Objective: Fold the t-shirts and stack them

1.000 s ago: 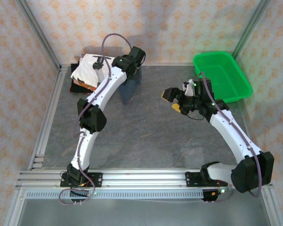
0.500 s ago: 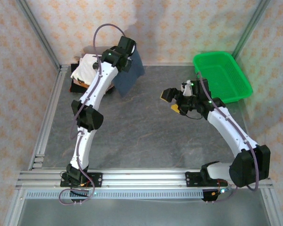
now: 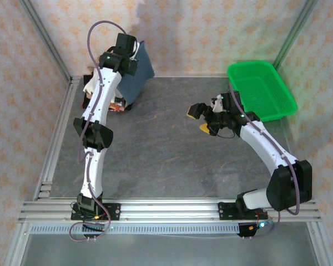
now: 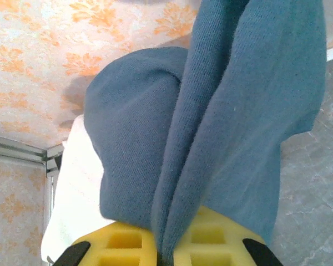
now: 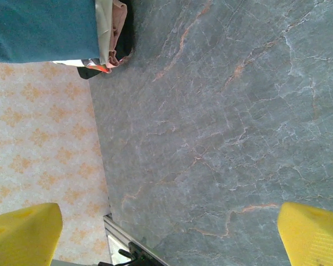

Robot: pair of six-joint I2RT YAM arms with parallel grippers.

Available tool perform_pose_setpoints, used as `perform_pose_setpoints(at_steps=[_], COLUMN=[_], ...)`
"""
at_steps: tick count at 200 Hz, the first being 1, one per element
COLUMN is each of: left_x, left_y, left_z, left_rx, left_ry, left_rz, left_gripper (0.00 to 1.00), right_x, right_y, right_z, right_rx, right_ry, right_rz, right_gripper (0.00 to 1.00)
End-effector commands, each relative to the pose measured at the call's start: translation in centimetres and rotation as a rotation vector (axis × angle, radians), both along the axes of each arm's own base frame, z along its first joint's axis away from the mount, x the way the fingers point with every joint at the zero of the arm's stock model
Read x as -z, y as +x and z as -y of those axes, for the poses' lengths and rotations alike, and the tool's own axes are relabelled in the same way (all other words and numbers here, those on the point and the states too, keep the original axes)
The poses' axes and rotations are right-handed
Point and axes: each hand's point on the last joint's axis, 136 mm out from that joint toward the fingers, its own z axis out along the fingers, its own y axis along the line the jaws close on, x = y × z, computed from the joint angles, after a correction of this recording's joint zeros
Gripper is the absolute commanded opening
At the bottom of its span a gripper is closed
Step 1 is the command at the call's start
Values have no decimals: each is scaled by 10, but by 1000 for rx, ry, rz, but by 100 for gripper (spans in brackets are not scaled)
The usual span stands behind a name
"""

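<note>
My left gripper draws over the white top shirt (image 3: 91, 84) toward the nearest side and releases next, because the navy-blue t-shirt (image 3: 139, 75) hangs out past the stack's edge.
My left gripper (image 3: 133, 56) is shut on the folded navy-blue t-shirt (image 3: 139, 75), which hangs from it in the air at the back left. In the left wrist view the blue cloth (image 4: 227, 111) is pinched between the yellow fingers (image 4: 122, 244). Below it lies the stack of folded t-shirts (image 3: 89, 86), its white top one (image 4: 77, 183) partly hidden by my arm. Over mid-table my right gripper (image 3: 200, 119) is open with nothing in it. In the right wrist view its yellow fingertips (image 5: 22, 233) stand wide apart over bare table, with the blue shirt (image 5: 39, 27) and stack edge (image 5: 114, 41) far off.
A green mesh basket (image 3: 263, 88) stands at the back right, close behind my right arm. Metal frame posts and patterned walls close in the back corners. An aluminium rail (image 3: 155, 210) runs along the near edge.
My left arm has swung up and to the left with the blue shirt, from beside the stack to above it. My right gripper has barely shifted.
</note>
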Motion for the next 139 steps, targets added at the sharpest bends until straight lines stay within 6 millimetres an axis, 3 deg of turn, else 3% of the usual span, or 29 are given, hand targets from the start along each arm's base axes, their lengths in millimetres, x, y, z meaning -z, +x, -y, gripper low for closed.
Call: perform_pose_setpoints(at_steps=[1,98,139], left_x=[-48,-30,3], left_y=[-2,13,25], left_z=[-6,-63,-102], left_rx=[10,-82,-136], left_ry=[-47,-56,-93], left_rz=[123,107,64], left_gripper=[0,0,0], right_x=[-15,-5,4], right_y=[8,12,10], right_z=[-7,-8,-6], right_rx=[-8,2,20], right_ry=[20,9,-6], right_rz=[34,-6,-53], right_gripper=[100,99,99])
